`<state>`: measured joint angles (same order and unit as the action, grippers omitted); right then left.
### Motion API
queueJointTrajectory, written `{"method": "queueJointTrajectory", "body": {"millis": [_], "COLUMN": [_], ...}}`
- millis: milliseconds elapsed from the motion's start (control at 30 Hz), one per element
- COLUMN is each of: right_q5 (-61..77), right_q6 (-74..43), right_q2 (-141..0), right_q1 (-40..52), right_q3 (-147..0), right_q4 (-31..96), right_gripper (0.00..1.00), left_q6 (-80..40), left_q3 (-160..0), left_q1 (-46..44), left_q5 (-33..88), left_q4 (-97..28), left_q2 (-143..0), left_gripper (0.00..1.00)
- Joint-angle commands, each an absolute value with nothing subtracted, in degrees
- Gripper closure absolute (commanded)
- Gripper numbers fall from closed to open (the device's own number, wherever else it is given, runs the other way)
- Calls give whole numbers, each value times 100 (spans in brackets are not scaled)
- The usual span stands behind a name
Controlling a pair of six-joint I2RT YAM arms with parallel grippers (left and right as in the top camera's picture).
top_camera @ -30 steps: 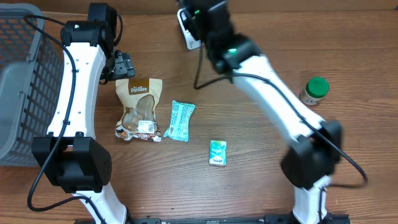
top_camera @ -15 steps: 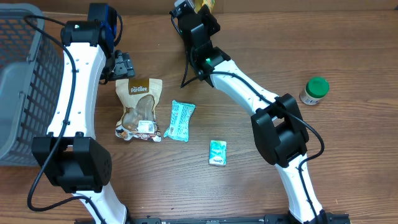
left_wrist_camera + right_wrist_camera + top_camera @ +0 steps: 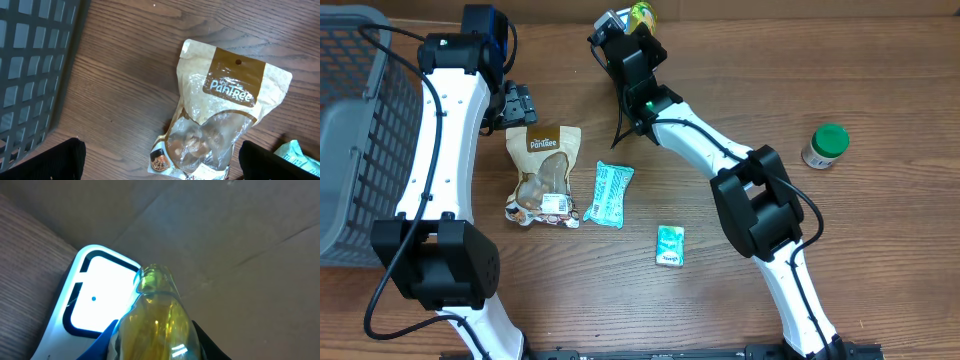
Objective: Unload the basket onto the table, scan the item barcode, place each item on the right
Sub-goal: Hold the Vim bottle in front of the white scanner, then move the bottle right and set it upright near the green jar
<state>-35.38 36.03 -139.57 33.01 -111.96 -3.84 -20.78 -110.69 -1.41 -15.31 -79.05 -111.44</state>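
I need to swing my right gripper back and to its right in the overhead view next, to the bare tabletop near the green-capped jar. Then I should lower and release the bottle (image 3: 642, 14).
A clear yellow-green bottle (image 3: 155, 315) fills the right wrist view, with my right gripper (image 3: 154, 347) shut on it, black fingers (image 3: 106, 341) on both sides, the left one tinted blue by the scanner's light. The bottle's top lies right beside the lit white face of the scanner (image 3: 97, 297). From overhead, the bottle (image 3: 642, 14) and right gripper (image 3: 632, 35) are at the table's far edge. My left gripper (image 3: 517, 103) stands open just beyond the tan Pantree snack pouch (image 3: 545, 175). In the left wrist view the left gripper (image 3: 160, 167) hangs wide open over the pouch (image 3: 225, 115) with nothing between its fingers.
A grey mesh basket (image 3: 350, 130) fills the left side. A teal packet (image 3: 610, 192) lies beside the pouch, a small teal box (image 3: 670, 245) nearer the front, and a green-capped jar (image 3: 827, 145) stands at the right. A brown cardboard wall rises behind the scanner.
My right arm has moved down, bringing the bottle to the scanner. The left arm and the items on the table have not moved.
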Motion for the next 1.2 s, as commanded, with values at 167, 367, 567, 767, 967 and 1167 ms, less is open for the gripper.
{"method": "queueJointTrajectory", "body": {"millis": [167,367,567,767,967,1167], "right_q5": [-3747,-4202,-4460,-4423,-3380,-856], "right_q6": [3948,4274,4213,2429,978,-64], "right_q2": [-13922,-13874,-13356,-11972,-10667,-10224], "right_q1": [3306,3306,3339,3315,3140,2152], "right_q3": [-11284,-11297,-11297,-11297,-11297,-11273], "right_q4": [-421,-832,-563,1719,4836,7260], "right_gripper": [96,96,96,96,96,96], "left_q6": [-2058,-2056,-2056,-2058,-2058,-2056], "left_q3": [-11174,-11174,-11174,-11174,-11174,-11174], "left_q1": [-152,-152,-152,-152,-152,-152], "left_q5": [-1601,-1603,-1603,-1601,-1603,-1603], "left_q4": [-7900,-7898,-7900,-7900,-7900,-7898], "left_q2": [-11089,-11089,-11089,-11089,-11089,-11089], "left_gripper": [0,0,0,0,1,0]}}
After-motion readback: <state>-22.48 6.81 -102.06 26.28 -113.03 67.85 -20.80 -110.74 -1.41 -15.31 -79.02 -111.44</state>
